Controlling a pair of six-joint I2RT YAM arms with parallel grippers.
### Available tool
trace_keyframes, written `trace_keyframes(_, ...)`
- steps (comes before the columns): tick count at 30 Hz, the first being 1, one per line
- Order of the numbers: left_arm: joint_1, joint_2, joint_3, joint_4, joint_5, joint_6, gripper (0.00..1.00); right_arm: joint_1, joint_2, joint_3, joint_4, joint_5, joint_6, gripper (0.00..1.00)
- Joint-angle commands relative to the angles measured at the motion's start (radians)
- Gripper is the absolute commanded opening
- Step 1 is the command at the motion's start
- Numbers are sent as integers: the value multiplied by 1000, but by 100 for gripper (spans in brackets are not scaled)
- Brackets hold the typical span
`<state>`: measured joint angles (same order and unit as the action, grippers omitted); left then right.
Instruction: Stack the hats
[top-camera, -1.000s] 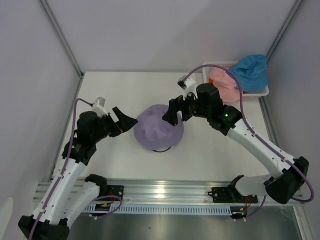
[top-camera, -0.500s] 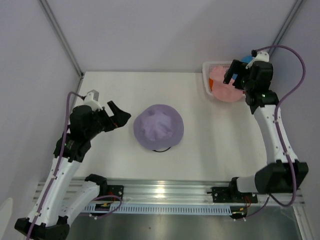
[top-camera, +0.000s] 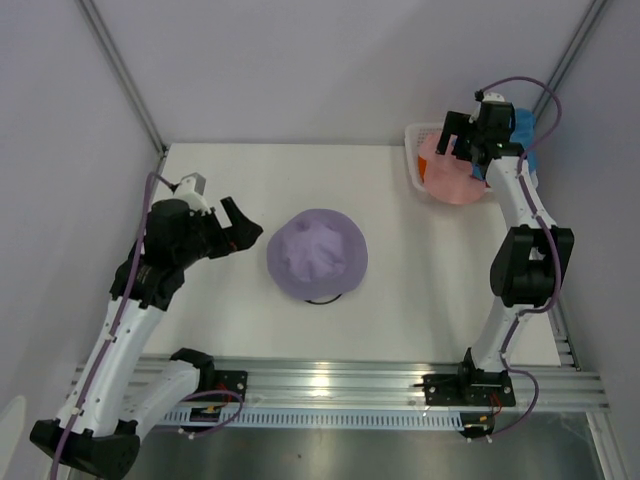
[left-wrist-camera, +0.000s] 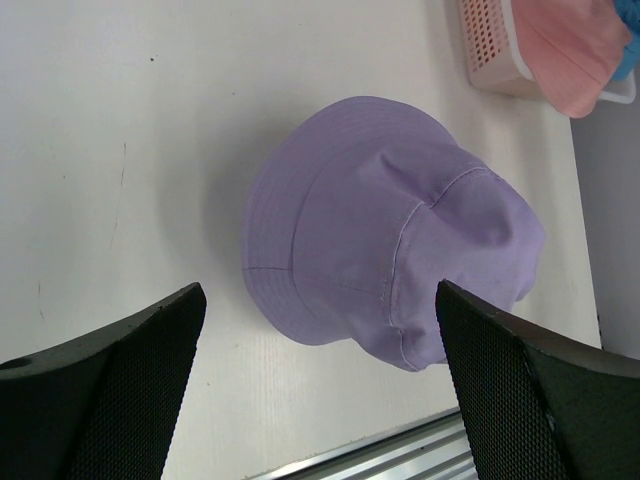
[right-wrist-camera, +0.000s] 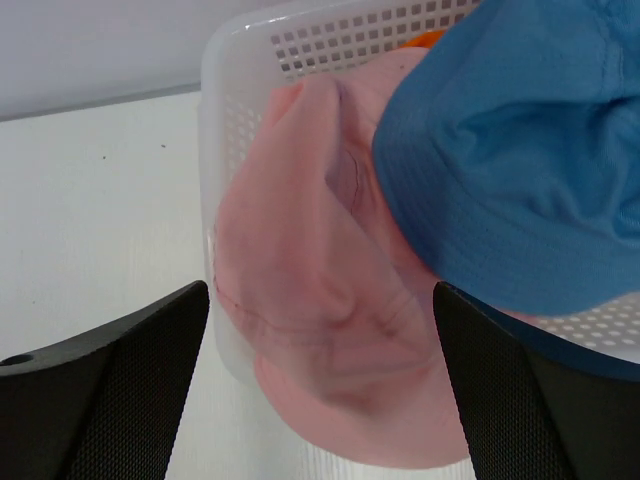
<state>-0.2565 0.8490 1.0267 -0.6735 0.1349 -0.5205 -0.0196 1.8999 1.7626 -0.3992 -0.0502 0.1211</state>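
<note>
My right gripper should move down next onto the raised fold of the pink hat (right-wrist-camera: 328, 308) between its open fingers, because that fabric stands clear of the blue hat (right-wrist-camera: 510, 150).
A lavender hat (top-camera: 318, 253) sits dome-up in the middle of the table, over a thin black wire stand (top-camera: 322, 299) that peeks out at its near edge. My left gripper (top-camera: 248, 224) hovers open just left of it, and the left wrist view looks down on the lavender hat (left-wrist-camera: 390, 230) between the spread fingers. My right gripper (top-camera: 463, 145) hangs open above the white basket (top-camera: 412, 160). A pink hat (right-wrist-camera: 320, 300) droops over the basket's front rim. A blue hat (right-wrist-camera: 510, 150) lies partly on it. An orange sliver (right-wrist-camera: 430, 38) shows behind them.
The white mesh basket (right-wrist-camera: 230, 60) stands in the back right corner, close to the wall and the slanted frame post (top-camera: 565, 60). An aluminium rail (top-camera: 330, 380) runs along the near edge of the table.
My right arm has swung away from the lavender hat, back and to the right, and is now over the basket. My left gripper has drawn back slightly to the left. The lavender hat stays put.
</note>
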Motion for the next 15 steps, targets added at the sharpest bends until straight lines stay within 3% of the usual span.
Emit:
trace_keyframes(1, 8, 8, 47, 5, -7, 33, 99, 6, 68, 105, -27, 1, -54, 96)
trace_keyframes(11, 8, 65, 72, 2, 6, 48, 100, 47, 117, 135, -132, 72, -103, 93)
trace_keyframes(14, 8, 68, 75, 3, 14, 48, 99, 50, 90, 74, -73, 62, -97, 82)
trace_keyframes(15, 8, 67, 75, 0, 14, 48, 100, 50, 93, 75, -70, 62, -94, 66)
